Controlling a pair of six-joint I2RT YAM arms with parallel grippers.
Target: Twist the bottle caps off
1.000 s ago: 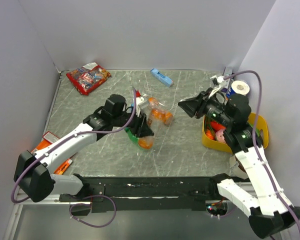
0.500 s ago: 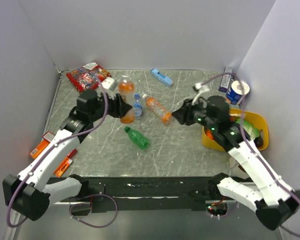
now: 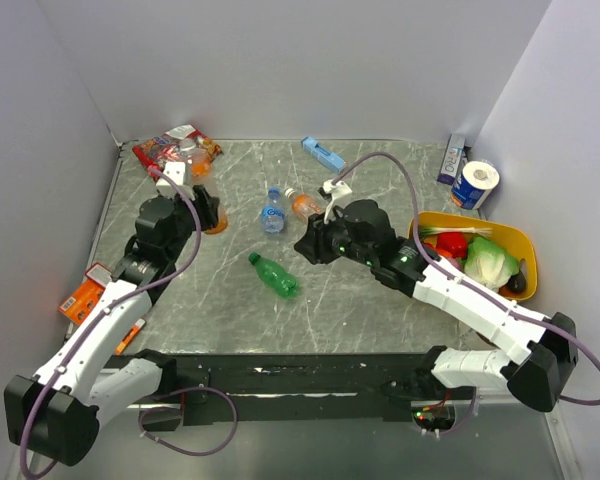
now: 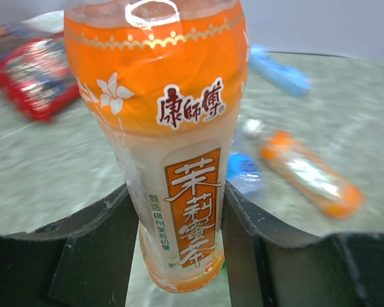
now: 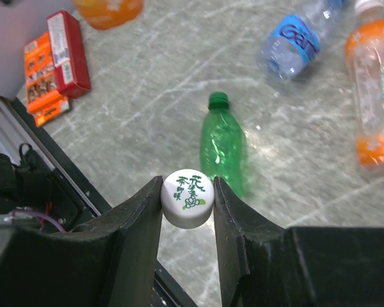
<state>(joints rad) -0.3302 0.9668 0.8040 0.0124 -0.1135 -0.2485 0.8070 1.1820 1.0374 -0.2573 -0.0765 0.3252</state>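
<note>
I need to move my right gripper past the green bottle [image 3: 275, 275] and lower the cap onto the bare table between that bottle and the small red box.
My left gripper [image 3: 206, 214] is shut on an orange-label bottle [image 4: 173, 141], gripped on its lower body [image 3: 217, 222]; its mouth looks open. My right gripper [image 3: 310, 248] is shut on a white cap [image 5: 187, 198] with green print, held above the table. The green bottle [image 3: 275, 275] lies on its side under it, also in the right wrist view [image 5: 224, 144]. The clear blue-label bottle [image 3: 272, 212] and the second orange bottle [image 3: 302, 205] lie between the arms, with the orange one partly hidden behind my right arm.
A red snack bag [image 3: 175, 155] lies back left and a flat blue box [image 3: 323, 154] at the back. A yellow bin [image 3: 520, 240] with vegetables and a paper roll [image 3: 477, 183] stand at the right. Small orange and red boxes [image 3: 85, 290] lie at the left edge.
My left gripper has moved left with the orange bottle. My right gripper has swung left from beside the yellow bin to over the table's middle.
</note>
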